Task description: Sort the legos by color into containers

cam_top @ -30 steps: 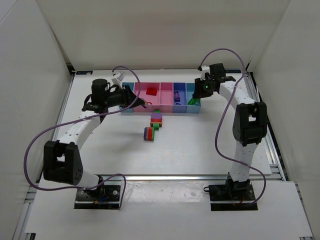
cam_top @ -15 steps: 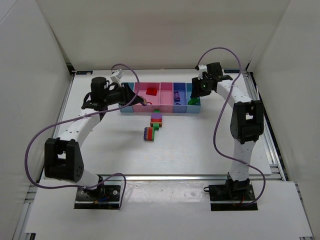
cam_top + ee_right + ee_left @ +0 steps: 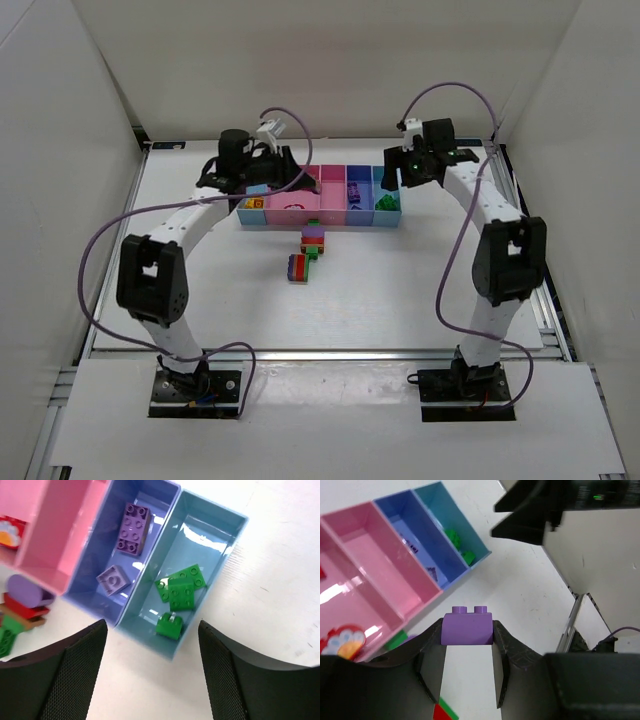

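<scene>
My left gripper will carry my legos over the darker blue container section (image 3: 360,193) (image 3: 421,547) holding purple legos and release, since that section is right of my left gripper in the top view.
My left gripper (image 3: 467,645) is shut on a purple lego (image 3: 467,626), studs pointing away, held above the table beside the containers (image 3: 345,222); from above, this gripper (image 3: 288,172) hangs over the pink compartments. My right gripper (image 3: 151,625) stands open over the light-blue end compartment (image 3: 215,545), where three green legos (image 3: 182,590) lie. Two purple legos (image 3: 132,529) lie in the darker blue compartment (image 3: 100,545). A stack of loose legos (image 3: 313,240) and a smaller cluster (image 3: 298,267) sit on the table in front of the tray.
A red lego (image 3: 7,530) lies in a pink compartment, and a yellow-orange one (image 3: 255,203) in the left light-blue compartment. White walls close in the table at the back and sides. Purple cables loop over both arms.
My right gripper has opened, and a green lego now lies in the light-blue end compartment below it. My left arm has swung right from the tray's left end, still holding the purple lego.
</scene>
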Controlling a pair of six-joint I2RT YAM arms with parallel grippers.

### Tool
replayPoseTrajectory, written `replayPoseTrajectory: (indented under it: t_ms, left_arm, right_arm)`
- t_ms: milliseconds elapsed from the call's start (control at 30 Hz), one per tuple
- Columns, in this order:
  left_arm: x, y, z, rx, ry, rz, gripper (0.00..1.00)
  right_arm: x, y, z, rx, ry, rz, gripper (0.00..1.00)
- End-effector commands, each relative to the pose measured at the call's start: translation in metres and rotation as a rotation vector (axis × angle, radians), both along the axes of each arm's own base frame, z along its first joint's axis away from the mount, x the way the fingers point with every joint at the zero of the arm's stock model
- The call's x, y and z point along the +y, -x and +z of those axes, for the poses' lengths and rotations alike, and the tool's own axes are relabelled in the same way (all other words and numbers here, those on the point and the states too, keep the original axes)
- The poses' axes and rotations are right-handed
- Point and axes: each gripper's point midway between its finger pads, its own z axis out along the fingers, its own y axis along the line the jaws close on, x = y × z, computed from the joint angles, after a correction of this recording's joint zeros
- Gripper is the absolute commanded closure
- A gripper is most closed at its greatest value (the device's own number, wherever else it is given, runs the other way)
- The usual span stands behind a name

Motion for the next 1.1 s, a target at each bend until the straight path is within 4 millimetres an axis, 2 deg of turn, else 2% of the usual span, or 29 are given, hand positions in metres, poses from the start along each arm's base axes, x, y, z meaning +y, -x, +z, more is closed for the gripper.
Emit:
replayPoseTrajectory:
  t_ms: [0, 33, 67, 100, 133, 300, 333, 400, 433, 467, 733, 767, 867, 1000, 1067]
  left_arm:
    - [-0.023, -0.013, 0.000, -0.018, -0.029, -0.025, 0.90]
    - [-0.032, -0.018, 0.009, -0.041, -0.029, -0.032, 0.90]
    - [-0.037, -0.020, 0.008, -0.043, -0.032, -0.039, 0.90]
    - [-0.043, -0.025, -0.006, -0.013, -0.048, -0.045, 0.90]
    - [-0.053, -0.027, 0.001, -0.035, -0.048, -0.062, 0.90]
    - [-0.082, -0.037, -0.017, -0.047, -0.112, -0.098, 0.85]
    - [-0.085, -0.038, -0.024, -0.042, -0.124, -0.104, 0.84]
    - [-0.097, -0.040, -0.024, -0.064, -0.133, -0.122, 0.82]
    - [-0.102, -0.040, -0.032, -0.054, -0.142, -0.128, 0.81]
    - [-0.107, -0.041, -0.030, -0.068, -0.141, -0.135, 0.80]
    - [-0.122, -0.059, -0.050, -0.085, -0.164, -0.127, 0.73]
    - [-0.123, -0.062, -0.060, -0.075, -0.172, -0.126, 0.73]
    - [-0.127, -0.070, -0.061, -0.087, -0.172, -0.124, 0.69]
    - [-0.133, -0.083, -0.071, -0.086, -0.180, -0.125, 0.59]
    - [-0.134, -0.087, -0.075, -0.094, -0.187, -0.128, 0.50]
  right_arm:
    - [-0.015, 0.011, 0.071, -0.155, -0.026, -0.058, 0.23]
    - [-0.025, 0.013, 0.073, -0.159, -0.026, -0.077, 0.22]
    - [-0.029, 0.018, 0.071, -0.151, -0.029, -0.083, 0.22]
    - [-0.034, 0.022, 0.079, -0.162, -0.031, -0.091, 0.22]
    - [-0.039, 0.027, 0.080, -0.151, -0.032, -0.098, 0.22]
    - [-0.062, 0.038, 0.082, -0.115, -0.064, -0.139, 0.21]
    - [-0.063, 0.041, 0.085, -0.123, -0.067, -0.138, 0.22]
    - [-0.066, 0.044, 0.083, -0.113, -0.070, -0.138, 0.21]
    - [-0.067, 0.045, 0.084, -0.113, -0.074, -0.140, 0.22]
    - [-0.067, 0.046, 0.083, -0.111, -0.083, -0.138, 0.22]
    - [-0.073, 0.050, 0.080, -0.090, -0.111, -0.156, 0.22]
    - [-0.075, 0.050, 0.080, -0.089, -0.114, -0.162, 0.21]
    - [-0.075, 0.053, 0.077, -0.081, -0.119, -0.158, 0.21]
    - [-0.074, 0.054, 0.076, -0.077, -0.120, -0.153, 0.21]
    - [-0.074, 0.054, 0.075, -0.075, -0.120, -0.153, 0.21]
